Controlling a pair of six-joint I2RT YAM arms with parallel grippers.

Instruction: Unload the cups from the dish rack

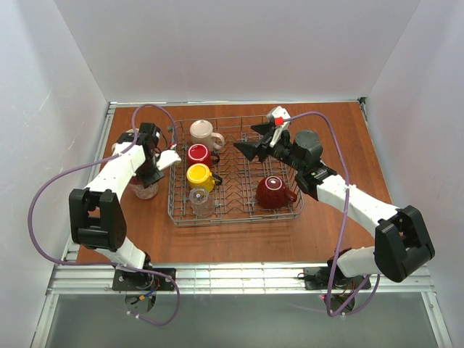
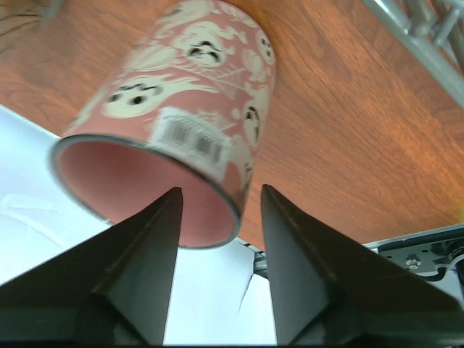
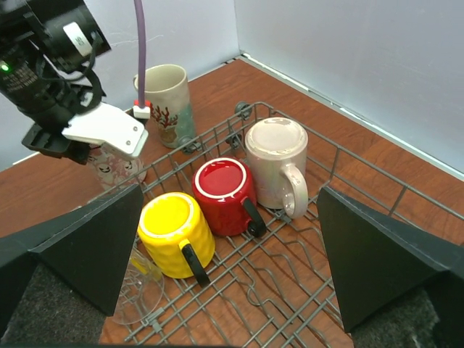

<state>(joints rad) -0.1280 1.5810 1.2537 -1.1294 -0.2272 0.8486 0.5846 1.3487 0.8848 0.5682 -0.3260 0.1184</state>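
The dark red cup's handle sticks out below and back of my right gripper. It next needs to bring its open fingers back, tilt them down and lower them astride the handle.
The dish rack holds a beige cup, a red cup, a yellow cup, a clear glass and a dark red cup. A pink ghost-patterned cup and a cream cup stand on the table left of the rack. My left gripper is open over the pink cup, its fingertips straddling the rim without touching. My right gripper is open and empty above the rack, looking onto the yellow, red and beige cups and the glass.
White walls enclose the wooden table on three sides. The left arm's purple cable loops out to the left. In the right wrist view the cream cup stands beside the rack's far corner, with the left gripper in front of it.
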